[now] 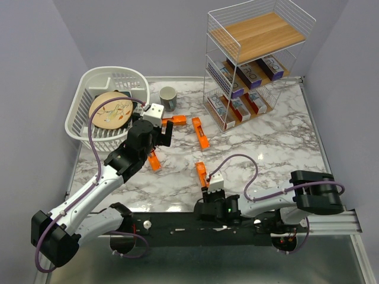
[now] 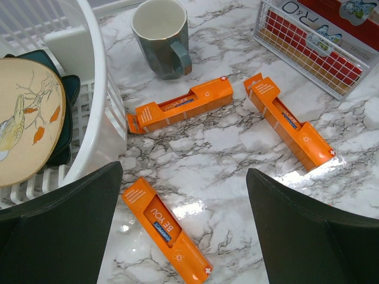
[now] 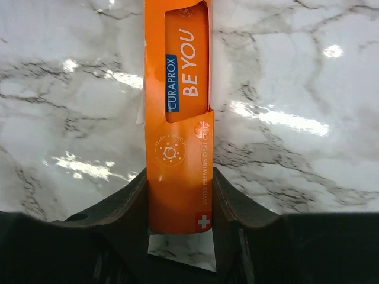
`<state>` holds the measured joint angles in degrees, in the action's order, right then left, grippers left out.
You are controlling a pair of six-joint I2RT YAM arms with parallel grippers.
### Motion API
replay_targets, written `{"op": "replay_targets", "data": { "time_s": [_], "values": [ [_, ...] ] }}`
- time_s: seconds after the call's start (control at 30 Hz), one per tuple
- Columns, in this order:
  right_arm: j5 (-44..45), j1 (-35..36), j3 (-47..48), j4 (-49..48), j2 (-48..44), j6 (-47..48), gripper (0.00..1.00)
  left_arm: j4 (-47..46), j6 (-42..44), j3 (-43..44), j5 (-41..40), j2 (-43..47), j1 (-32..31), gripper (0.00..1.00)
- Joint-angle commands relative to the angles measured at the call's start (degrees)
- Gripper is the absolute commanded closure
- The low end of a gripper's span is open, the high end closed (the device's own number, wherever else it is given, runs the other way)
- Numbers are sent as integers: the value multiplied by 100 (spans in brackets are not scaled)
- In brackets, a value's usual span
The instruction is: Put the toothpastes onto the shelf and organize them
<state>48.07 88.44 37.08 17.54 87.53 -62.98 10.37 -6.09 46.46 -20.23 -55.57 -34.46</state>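
The shelf's top board [image 1: 260, 32] alone is bare of boxes, so next I should move my right gripper up and outward over it and release the orange toothpaste there.
Several orange toothpastes lie on the marble table. My right gripper [image 3: 180, 201] is shut on the near end of one orange toothpaste [image 3: 177, 118], which lies flat near the front edge [image 1: 201, 173]. The jaws press both of its long sides. My left gripper [image 2: 183, 173] hangs open above the table with nothing between its fingers. Below it lies one orange box [image 2: 166, 228], and two more lie farther off [image 2: 180, 106] [image 2: 290, 121]. The shelf [image 1: 254, 59] stands at the back right. Silver-purple boxes [image 1: 249, 74] fill its middle tier and white-red ones [image 1: 240, 106] its bottom tier.
A white plastic basket [image 1: 89, 127] with a decorated plate [image 1: 111, 110] stands at the back left, close to my left gripper [image 1: 160, 133]. A grey-green mug [image 1: 168, 97] sits beside it. The shelf's top board [image 1: 260, 29] is bare.
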Motion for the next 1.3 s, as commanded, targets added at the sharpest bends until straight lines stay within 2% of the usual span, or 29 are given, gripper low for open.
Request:
{"op": "replay_targets", "data": {
  "time_s": [0.0, 0.13, 0.37, 0.47, 0.6, 0.8, 0.93, 1.07, 1.13, 1.27],
  "values": [
    [-150, 33, -87, 1584, -586, 189, 72, -88, -59, -49, 115, 55, 36, 1],
    [131, -37, 307, 2156, -1718, 777, 73, -105, -77, -49, 133, 73, 36, 1],
    [-8, -687, 1141, 2447, -3353, 2664, 73, -141, -94, -67, 151, 152, 36, 1],
    [-114, -1039, 1520, 2535, -3759, 3377, 73, -141, -103, -75, 142, 178, 44, 1],
    [-219, -1461, 2581, 2693, -4129, 4134, 72, -141, -94, -49, 160, 187, 44, 1],
    [-597, -2400, 4208, 2921, -3647, 5339, 70, -150, -59, 13, 107, 161, 71, 1],
    [-1089, -3392, 5220, 2869, -3164, 6068, 71, -193, -42, 47, 80, 187, 80, 1],
    [-2176, -4456, 6597, 2851, -2514, 6657, 71, -448, -24, 161, 45, 38, 115, 1],
    [-2608, -5061, 7205, 2939, -1926, 6763, 71, -518, 37, 424, 115, -259, 141, 1],
    [-3346, -5820, 8716, 3185, -775, 7080, 71, -633, 90, 689, 282, -709, 246, 1]
  ]
}}
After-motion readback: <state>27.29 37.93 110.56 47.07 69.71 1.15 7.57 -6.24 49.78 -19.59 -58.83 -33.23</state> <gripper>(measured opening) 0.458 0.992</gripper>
